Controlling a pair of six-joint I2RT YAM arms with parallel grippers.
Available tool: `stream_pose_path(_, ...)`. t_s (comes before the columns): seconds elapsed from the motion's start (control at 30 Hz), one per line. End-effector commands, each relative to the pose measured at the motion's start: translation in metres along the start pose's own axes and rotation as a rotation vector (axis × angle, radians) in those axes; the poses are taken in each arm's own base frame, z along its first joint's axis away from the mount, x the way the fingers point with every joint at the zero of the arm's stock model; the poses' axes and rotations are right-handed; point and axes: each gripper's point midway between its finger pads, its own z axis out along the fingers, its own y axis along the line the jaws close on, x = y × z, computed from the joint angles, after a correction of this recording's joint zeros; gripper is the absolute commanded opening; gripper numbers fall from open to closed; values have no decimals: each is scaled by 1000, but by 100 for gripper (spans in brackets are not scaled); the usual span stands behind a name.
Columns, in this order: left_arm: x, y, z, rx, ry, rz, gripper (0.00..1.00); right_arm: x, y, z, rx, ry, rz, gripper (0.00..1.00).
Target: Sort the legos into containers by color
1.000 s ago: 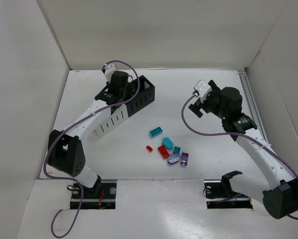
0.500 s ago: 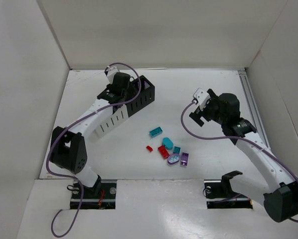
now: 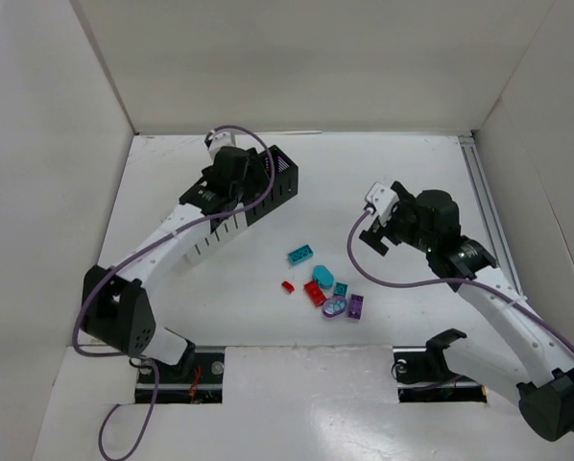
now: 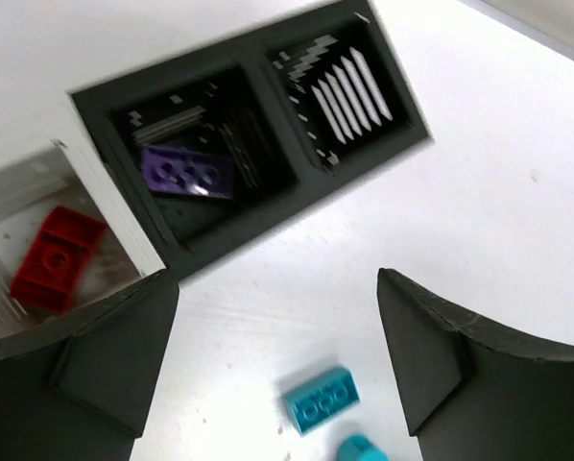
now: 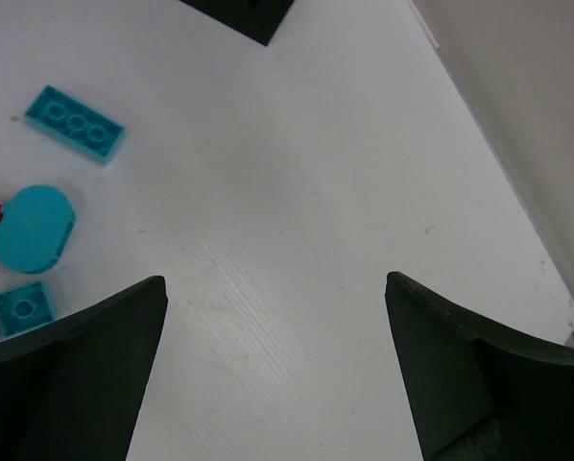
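The small red lego [image 3: 288,286] lies apart from the other loose legos, so my left gripper will next come back from the black container [image 3: 279,180] and down onto it.
My left gripper [image 3: 239,181] hangs open and empty over the black container [image 3: 279,180]. In the left wrist view, this open gripper [image 4: 277,288] looks down on a purple lego [image 4: 186,171] lying in one black compartment [image 4: 124,113]. A red lego [image 4: 57,257] lies in the adjoining white container [image 4: 114,213]. Loose legos sit mid-table: a teal brick [image 3: 299,254], a teal oval [image 3: 322,275], a small teal one [image 3: 341,288], two red ones [image 3: 314,294], a lavender oval [image 3: 335,307] and a purple brick [image 3: 355,306]. My right gripper [image 3: 388,219] is open and empty, up and to the right of the pile.
The second black compartment [image 4: 345,91] holds nothing. White walls enclose the table, and one stands close on the right [image 5: 517,96]. The right wrist view shows the teal brick [image 5: 74,123] and the teal oval [image 5: 33,229] at its left edge.
My left jaws have spread open above the black container. The right arm has moved nearer and to the left, closer to the pile, with its jaws still open.
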Motion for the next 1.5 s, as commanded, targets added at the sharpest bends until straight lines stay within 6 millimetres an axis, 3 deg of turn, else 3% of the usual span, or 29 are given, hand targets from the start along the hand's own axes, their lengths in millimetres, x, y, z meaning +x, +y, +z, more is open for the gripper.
stream_pose_path(0.0, 3, -26, -49, 141, -25, 74, 82, 0, 25, 1, -68, 16, -5, 100)
stream_pose_path(0.03, 19, -34, -59, 172, -2, 100, 82, 2, 26, 0, -61, 35, -2, 100)
stream_pose_path(0.13, 59, -28, -82, 206, 63, 134, 82, 6, 32, -1, -52, 70, 10, 100)
stream_pose_path(0.17, 79, -36, -92, 244, 95, 144, 82, 6, 32, -1, -52, 70, 10, 100)
stream_pose_path(0.2, 102, -27, -95, 234, 144, 167, 81, 7, 31, -4, -38, 77, 35, 100)
stream_pose_path(0.27, 123, -21, -106, 221, 169, 184, 80, 3, 27, -9, -16, 63, 42, 100)
stream_pose_path(0.3, 149, -23, -114, 244, 218, 212, 78, 5, 25, -10, -9, 67, 46, 100)
stream_pose_path(0.53, 221, -13, -120, 232, 357, 282, 75, 26, 25, -12, 1, 150, 69, 100)
stream_pose_path(0.8, 239, -13, -101, 84, 377, 235, 67, 40, 21, -14, 29, 180, 103, 100)
stream_pose_path(0.83, 247, -3, -95, 25, 395, 248, 65, 40, 21, -14, 29, 180, 103, 100)
stream_pose_path(0.9, 250, -4, -91, -31, 402, 206, 64, 46, 21, -17, 38, 199, 108, 100)
stream_pose_path(0.93, 256, 9, -87, -99, 412, 227, 64, 48, 22, -17, 33, 207, 109, 100)
stream_pose_path(1.07, 265, 14, -81, -184, 423, 190, 63, 52, 22, -21, 42, 208, 113, 100)
stream_pose_path(1.47, 271, 20, -68, -198, 433, 117, 56, 63, 17, -29, 63, 238, 115, 100)
